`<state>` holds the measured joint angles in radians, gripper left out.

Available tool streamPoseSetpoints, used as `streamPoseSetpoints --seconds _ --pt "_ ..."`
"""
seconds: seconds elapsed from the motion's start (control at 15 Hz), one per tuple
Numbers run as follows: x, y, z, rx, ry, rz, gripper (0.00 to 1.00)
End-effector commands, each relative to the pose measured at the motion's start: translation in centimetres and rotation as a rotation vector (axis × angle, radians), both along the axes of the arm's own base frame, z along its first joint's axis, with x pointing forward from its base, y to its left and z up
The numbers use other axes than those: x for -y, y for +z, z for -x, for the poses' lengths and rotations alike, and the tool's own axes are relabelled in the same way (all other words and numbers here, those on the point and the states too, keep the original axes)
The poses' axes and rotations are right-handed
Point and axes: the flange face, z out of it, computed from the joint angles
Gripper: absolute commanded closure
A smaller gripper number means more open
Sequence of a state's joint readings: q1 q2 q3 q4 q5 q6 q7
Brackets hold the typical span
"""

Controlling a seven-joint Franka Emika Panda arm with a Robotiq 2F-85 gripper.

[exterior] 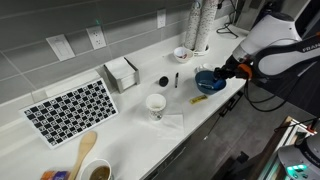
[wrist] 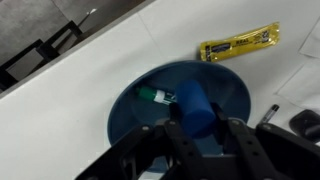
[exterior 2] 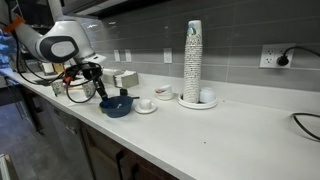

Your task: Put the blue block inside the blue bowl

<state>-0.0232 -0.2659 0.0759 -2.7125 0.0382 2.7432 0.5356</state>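
Note:
My gripper lowers the blue block (wrist: 195, 104) next and shifts it away from my base, over the open inside of the blue bowl (exterior: 209, 81).
In the wrist view my gripper (wrist: 198, 128) is shut on the blue block (wrist: 195, 104), a chunky bright-blue piece held between the two black fingers. It hangs directly over the inside of the blue bowl (wrist: 135, 105), which holds a small green-and-white object (wrist: 156, 96). In both exterior views the gripper (exterior: 218, 72) (exterior 2: 96, 84) sits just above the blue bowl (exterior: 209, 81) (exterior 2: 116, 106) near the counter's front edge. The block itself can be made out there, in the gripper at the bowl.
A yellow packet (wrist: 238, 43) (exterior: 199, 99) lies beside the bowl. A white mug (exterior: 156, 104), a small white bowl (exterior: 181, 53), a dark pen-like stick (exterior: 176, 80), a dark round disc (exterior: 163, 81), a cup stack (exterior 2: 193, 60) and a checkered mat (exterior: 70, 108) are on the counter.

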Motion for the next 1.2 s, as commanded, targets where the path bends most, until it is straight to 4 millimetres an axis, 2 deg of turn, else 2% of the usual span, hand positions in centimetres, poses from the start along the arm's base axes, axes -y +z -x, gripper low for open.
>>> streamPoseSetpoints --seconds 0.0,0.33,0.6,0.87,0.93,1.0,1.13 --pt "-2.2 0.5 -1.3 0.018 -0.003 0.038 0.92" --pt "-2.6 0.4 -4.4 0.028 -0.076 0.112 0.92" --pt "-2.6 -1.7 -6.7 -0.065 -0.112 0.186 0.92" --pt "-3.3 -4.1 -9.0 -0.122 -0.132 0.155 0.92" --pt "-3.3 -4.0 -9.7 -0.119 -0.141 0.151 0.42" --pt "-3.2 -3.7 -10.0 -0.119 -0.149 0.151 0.41" --pt "-2.7 -3.4 -10.2 -0.138 -0.168 0.148 0.28"
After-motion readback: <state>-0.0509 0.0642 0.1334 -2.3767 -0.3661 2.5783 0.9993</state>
